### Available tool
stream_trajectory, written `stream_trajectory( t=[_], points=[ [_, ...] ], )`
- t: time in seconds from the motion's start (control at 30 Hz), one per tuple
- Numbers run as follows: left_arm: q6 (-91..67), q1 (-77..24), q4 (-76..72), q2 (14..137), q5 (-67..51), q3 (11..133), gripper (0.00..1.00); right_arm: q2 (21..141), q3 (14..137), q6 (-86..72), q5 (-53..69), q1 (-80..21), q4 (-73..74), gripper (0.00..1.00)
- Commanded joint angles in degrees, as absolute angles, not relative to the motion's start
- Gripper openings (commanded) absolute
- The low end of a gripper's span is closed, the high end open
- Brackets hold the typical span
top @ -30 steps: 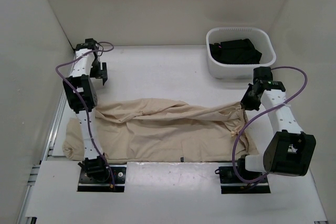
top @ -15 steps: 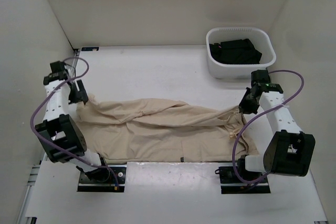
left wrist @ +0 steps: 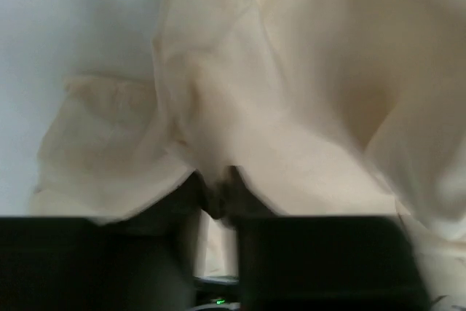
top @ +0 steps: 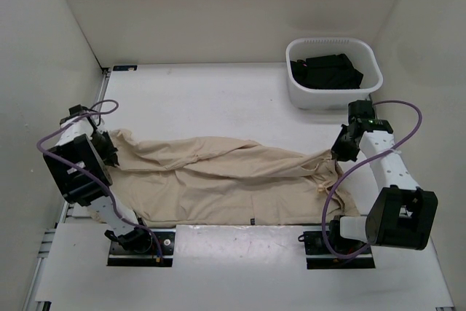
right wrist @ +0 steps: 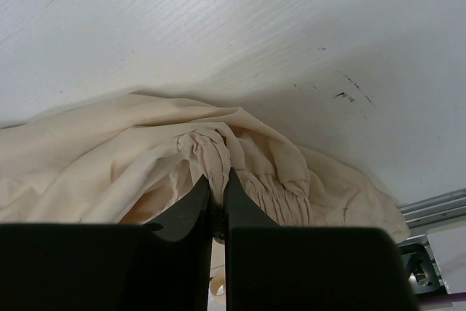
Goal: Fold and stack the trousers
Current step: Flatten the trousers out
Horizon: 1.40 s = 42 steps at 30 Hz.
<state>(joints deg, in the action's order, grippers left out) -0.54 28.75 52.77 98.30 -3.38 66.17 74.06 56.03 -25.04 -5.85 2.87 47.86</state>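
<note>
This trouser leg still overlaps the other. I should pull the leg cloth in my left gripper outward next, then let it go on the bare tabletop beside the metal bar.
The beige trousers lie stretched left to right across the table, partly folded along their length. My left gripper is at their left end and is shut on a bunch of the leg cloth. In the left wrist view the cloth is pinched at the left gripper, and the picture is blurred. My right gripper is at the right end. In the right wrist view the right gripper is shut on the gathered elastic waistband.
A white basket at the back right holds black folded garments. Pale walls close in the table on the left, back and right. A metal rail runs along the left edge, near the left arm.
My left arm swung from the back left down to the trousers' left end and its jaws closed on the cloth. The right gripper kept its hold and barely moved.
</note>
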Motion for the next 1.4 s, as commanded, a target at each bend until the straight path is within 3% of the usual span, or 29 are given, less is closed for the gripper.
stream_trajectory(
  t=[0.0, 0.2, 0.27, 0.43, 0.67, 0.93, 1.07, 1.2, 1.23, 1.27, 1.3, 1.37],
  points=[
    [0.00, 28.65, 50.54, 100.10, -7.90, 69.86, 0.16, 72.86, 56.50, -24.70, -6.59, 2.72, 48.16, 0.00],
    [0.00, 28.65, 54.31, 101.43, -6.60, 81.01, 0.14, 75.40, 67.92, -24.17, -11.68, 3.34, 49.92, 0.00],
    [0.00, 28.65, 56.93, 101.95, -5.45, 89.71, 0.14, 76.20, 73.36, -23.13, -14.31, 3.34, 51.15, 0.00],
    [0.00, 25.76, 62.92, 105.20, -4.66, 105.45, 0.14, 76.74, 70.16, -22.32, -12.14, 3.34, 51.68, 0.00],
    [0.00, 24.26, 63.55, 103.80, -6.77, 103.17, 0.14, 66.72, 51.17, -24.70, -8.17, 3.34, 45.80, 0.00],
    [0.00, 21.27, 65.22, 104.94, -0.10, 109.70, 0.14, 64.86, 58.78, -22.24, -11.60, 3.87, 50.10, 0.00],
    [0.00, 16.71, 63.64, 117.79, 3.68, 115.73, 0.14, 67.92, 61.25, -21.19, -6.52, 3.87, 47.91, 0.00],
    [0.00, 9.42, 63.63, 138.65, 16.82, 140.36, 0.37, 74.96, 64.07, -20.65, -2.72, 3.87, 46.76, 0.00],
    [0.00, 8.80, 62.68, 141.56, 19.31, 143.49, 0.53, 76.01, 64.77, -20.05, -2.20, 3.87, 46.76, 0.00],
    [0.00, 8.27, 61.80, 143.42, 21.34, 145.09, 0.88, 78.03, 64.78, -19.52, -2.20, 3.87, 46.76, 0.00],
    [0.00, 8.26, 60.40, 143.18, 23.79, 143.63, 0.98, 78.83, 65.30, -19.51, -1.59, 3.87, 46.76, 0.00],
    [0.00, 8.26, 54.95, 135.93, 23.82, 138.46, 1.00, 80.07, 66.35, -19.51, -0.71, 3.87, 46.76, 0.00]
  ],
)
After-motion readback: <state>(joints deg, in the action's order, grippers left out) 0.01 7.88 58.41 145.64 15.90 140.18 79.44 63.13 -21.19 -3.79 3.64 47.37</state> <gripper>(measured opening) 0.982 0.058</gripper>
